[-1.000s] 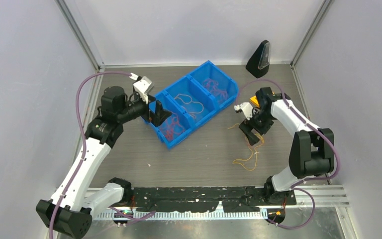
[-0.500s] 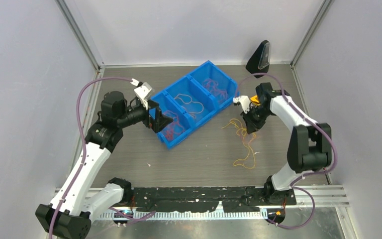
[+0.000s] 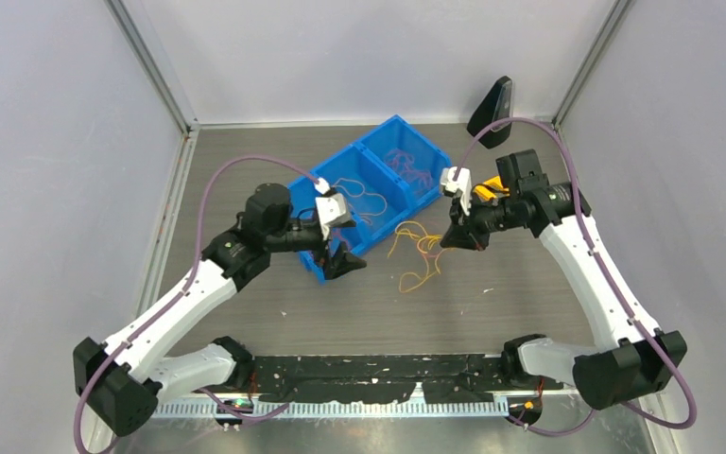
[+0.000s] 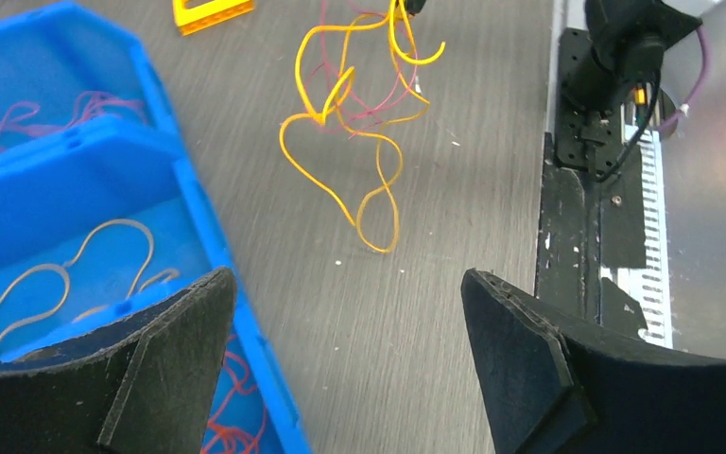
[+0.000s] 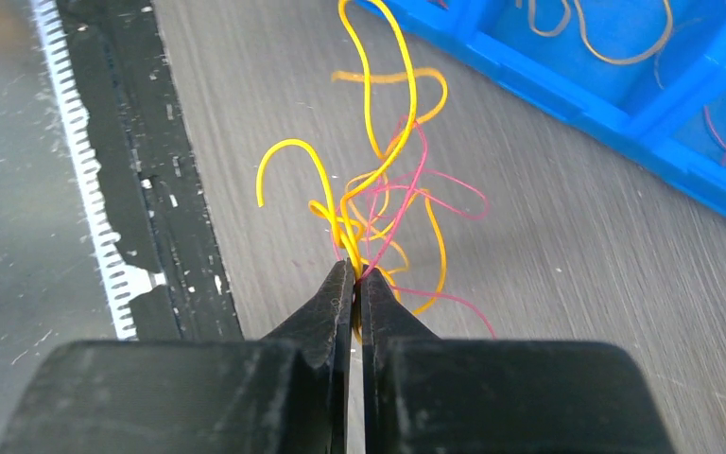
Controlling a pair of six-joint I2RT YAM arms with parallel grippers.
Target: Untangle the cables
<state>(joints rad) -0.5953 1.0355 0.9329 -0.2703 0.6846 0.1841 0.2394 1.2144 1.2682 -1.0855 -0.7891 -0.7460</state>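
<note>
The right gripper lowers toward the table below it next and releases the orange-yellow and pink-red cables, since they hang bunched in one pinch above bare table.
A tangle of thin orange-yellow and pink-red cables [image 3: 416,252] hangs just right of the blue bin [image 3: 399,123]. My right gripper [image 3: 453,239] is shut on its upper strands. In the right wrist view the jaws [image 5: 354,270] pinch several strands and the loops [image 5: 383,180] fan out beyond the tips. My left gripper [image 3: 338,261] stands open at the bin's near end with nothing between its fingers. In the left wrist view the tangle [image 4: 350,128] dangles ahead of the left gripper [image 4: 345,284], and its lowest loop reaches the table.
The bin's three compartments hold sorted cables: tan ones [image 3: 357,195] in the middle, pinkish ones [image 3: 408,166] at the far end, red ones [image 4: 232,416] nearest. A black wedge-shaped object [image 3: 493,106] stands at the back right. The black base rail [image 3: 388,371] runs along the near edge.
My right gripper shut on the tangle, lifted it and carried it left towards the bin. My left arm swung right and down from over the bin to its near end.
</note>
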